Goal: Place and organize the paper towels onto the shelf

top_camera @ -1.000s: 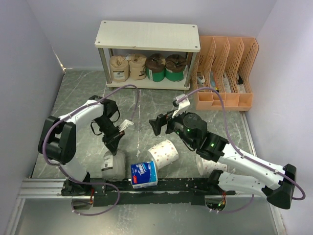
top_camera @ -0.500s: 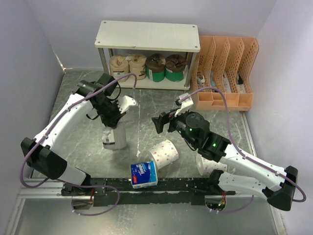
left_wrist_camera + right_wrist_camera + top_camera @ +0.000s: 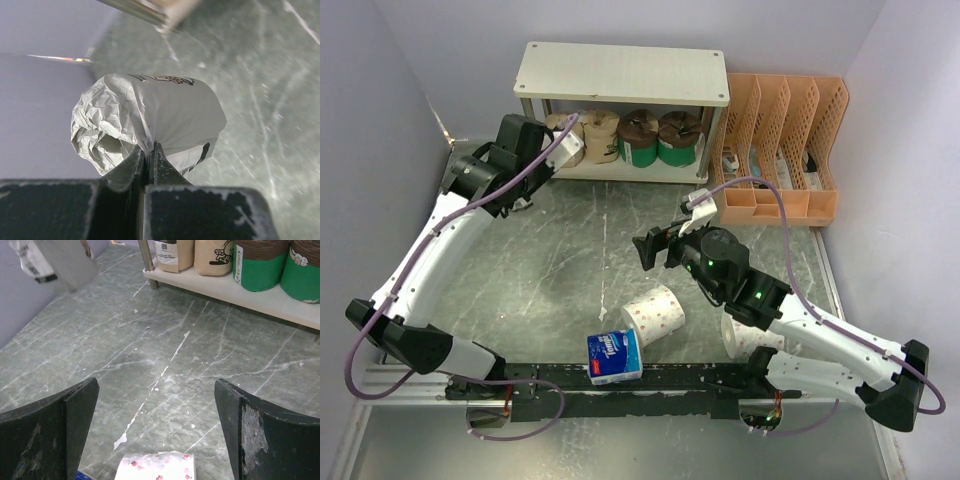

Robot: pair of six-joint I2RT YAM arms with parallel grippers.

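The shelf's bare top board is above and outward, so my left gripper will raise the roll onto the board's end by the shelf's side (image 3: 544, 66) and release.
My left gripper (image 3: 148, 150) is shut on a fold of the wrapper of a grey paper towel roll (image 3: 150, 112), which hangs above the floor just left of the shelf's (image 3: 620, 72) left leg. The same grey roll (image 3: 65, 260) shows in the right wrist view. On the shelf's lower board stand two tan rolls (image 3: 582, 137) and two brown-and-green rolls (image 3: 658, 138). My right gripper (image 3: 645, 250) is open and empty, above a white flowered roll (image 3: 655, 312). A blue-and-white pack (image 3: 614, 357) lies nearer the front. Another white roll (image 3: 750, 335) lies partly under the right arm.
An orange perforated file organizer (image 3: 780, 145) stands right of the shelf against the back wall. Side walls close in the marbled grey table (image 3: 570, 250). A black rail (image 3: 670, 378) runs along the near edge by the arm bases.
The left arm lifted the grey roll from the table near the front and carried it up and back to the shelf's left end. The right arm barely moved.
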